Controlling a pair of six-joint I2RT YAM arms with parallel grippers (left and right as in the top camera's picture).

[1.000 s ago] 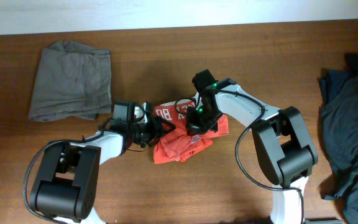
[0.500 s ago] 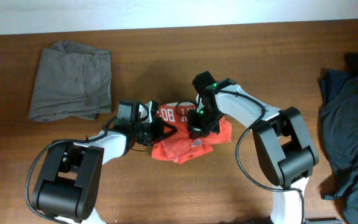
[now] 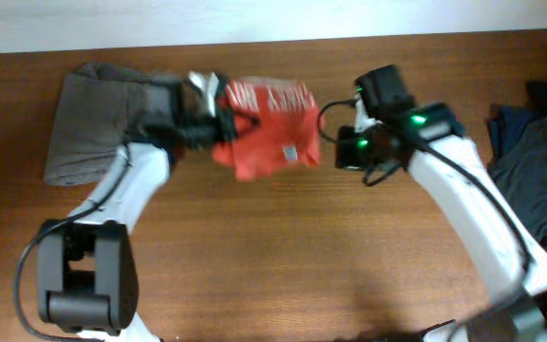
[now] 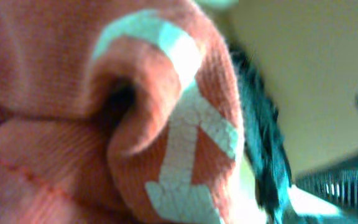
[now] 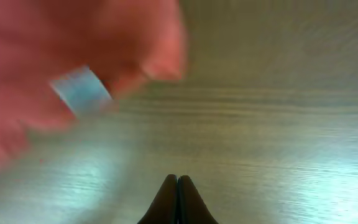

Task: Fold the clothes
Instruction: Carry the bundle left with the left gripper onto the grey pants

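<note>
I will next move my left gripper to the left in the overhead view, lower the shirt onto the folded grey-brown garment (image 3: 98,123), which lies flat, and let it go.
The orange-red T-shirt (image 3: 269,128) with white lettering hangs bunched in the air, held at its left edge by my left gripper (image 3: 218,122), which is shut on it. It fills the left wrist view (image 4: 73,93), so the fingers are hidden there. It shows blurred at the upper left of the right wrist view (image 5: 55,68). My right gripper (image 3: 348,152) is shut and empty, just right of the shirt; its closed fingertips (image 5: 178,186) are above bare wood. A folded grey-brown garment (image 3: 98,123) lies at the back left. Dark blue-grey clothes (image 3: 535,180) lie at the right edge.
The brown wooden table (image 3: 283,256) spans the view, with a pale wall strip along the back edge.
My left gripper has lifted the orange-red shirt up and back toward the grey-brown garment. My right gripper has let go of the shirt and pulled away to the right, shut.
</note>
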